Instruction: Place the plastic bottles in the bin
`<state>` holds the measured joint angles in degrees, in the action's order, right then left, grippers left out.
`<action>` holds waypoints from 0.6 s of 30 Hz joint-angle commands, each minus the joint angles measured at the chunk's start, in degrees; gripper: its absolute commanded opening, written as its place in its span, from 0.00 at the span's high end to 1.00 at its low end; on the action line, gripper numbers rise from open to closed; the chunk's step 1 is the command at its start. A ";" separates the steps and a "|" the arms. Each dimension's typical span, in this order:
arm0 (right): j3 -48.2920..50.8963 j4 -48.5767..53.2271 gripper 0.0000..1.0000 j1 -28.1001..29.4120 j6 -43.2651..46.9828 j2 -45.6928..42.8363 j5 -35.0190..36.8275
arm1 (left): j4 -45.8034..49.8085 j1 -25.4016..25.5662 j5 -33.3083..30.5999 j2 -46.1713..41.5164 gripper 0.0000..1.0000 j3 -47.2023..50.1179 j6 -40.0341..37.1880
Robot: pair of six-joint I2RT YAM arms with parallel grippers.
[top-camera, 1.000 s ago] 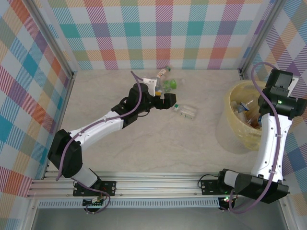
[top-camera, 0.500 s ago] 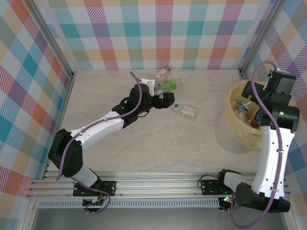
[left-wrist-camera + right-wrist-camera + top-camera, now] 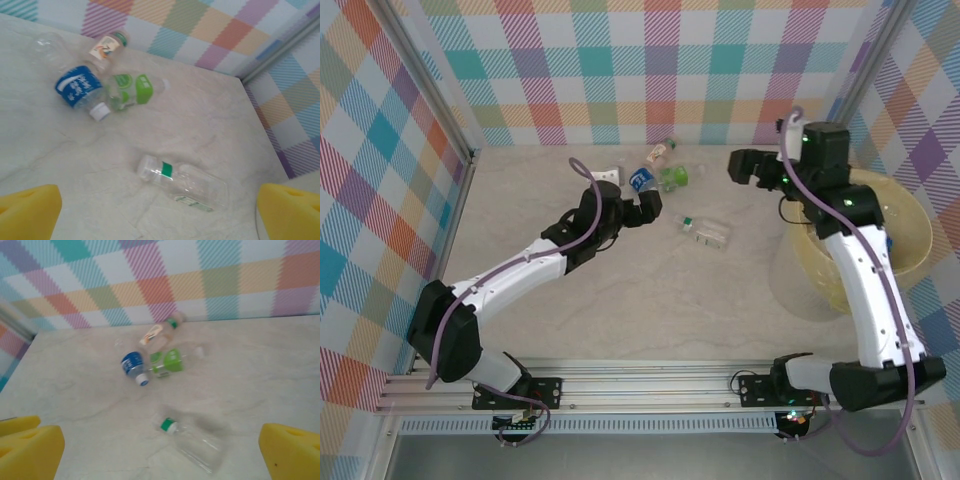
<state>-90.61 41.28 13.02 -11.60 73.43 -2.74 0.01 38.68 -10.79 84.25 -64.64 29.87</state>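
Note:
I should next tilt my right gripper and lower its open fingers astride the clear bottle's body beside the green band (image 3: 706,231) (image 3: 195,441), as it lies below with bare tabletop around it.
Four plastic bottles lie on the table near the back wall. A blue-label bottle (image 3: 641,180) (image 3: 80,88) (image 3: 133,363), a green-label bottle (image 3: 672,178) (image 3: 133,90) (image 3: 167,361) and a brown-label bottle (image 3: 663,152) (image 3: 107,45) (image 3: 157,332) lie bunched together. A clear bottle with a green neck band (image 3: 706,231) (image 3: 181,183) (image 3: 195,441) lies apart, nearer me. My left gripper (image 3: 648,206) (image 3: 159,215) is open and empty just short of the blue-label bottle. My right gripper (image 3: 745,165) (image 3: 160,455) is open and empty, up in the air right of the group. The pale-yellow bin (image 3: 815,275) stands at the right.
Checked walls close off the back and both sides, with metal corner posts (image 3: 835,110). My right arm (image 3: 865,270) crosses above the bin. Bare marbled tabletop (image 3: 650,310) stretches between the bottles and the arm bases.
My right arm has swung left from over the bin to above the back of the table. My left gripper has drawn back a little, uncovering the blue-label bottle.

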 commanded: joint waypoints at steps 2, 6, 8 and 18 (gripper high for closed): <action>1.23 -3.94 0.00 4.36 0.99 5.21 -2.89 | 1.22 -1.31 -3.74 -2.34 0.00 2.24 3.65; 2.17 -3.87 0.00 6.67 4.31 10.84 -3.01 | 2.36 -1.82 -3.99 -2.78 0.00 2.96 4.23; 3.33 -3.99 0.00 6.67 7.30 13.12 -5.84 | 3.52 -1.94 -4.60 -2.86 0.00 2.86 4.44; 4.17 1.06 0.00 6.71 30.20 27.70 -0.40 | 7.31 -2.65 -9.64 -4.40 0.00 4.72 7.89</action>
<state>-86.24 40.60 19.64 9.52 99.24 -6.81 5.58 36.58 -17.78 81.89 -61.21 36.38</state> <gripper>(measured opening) 0.996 0.999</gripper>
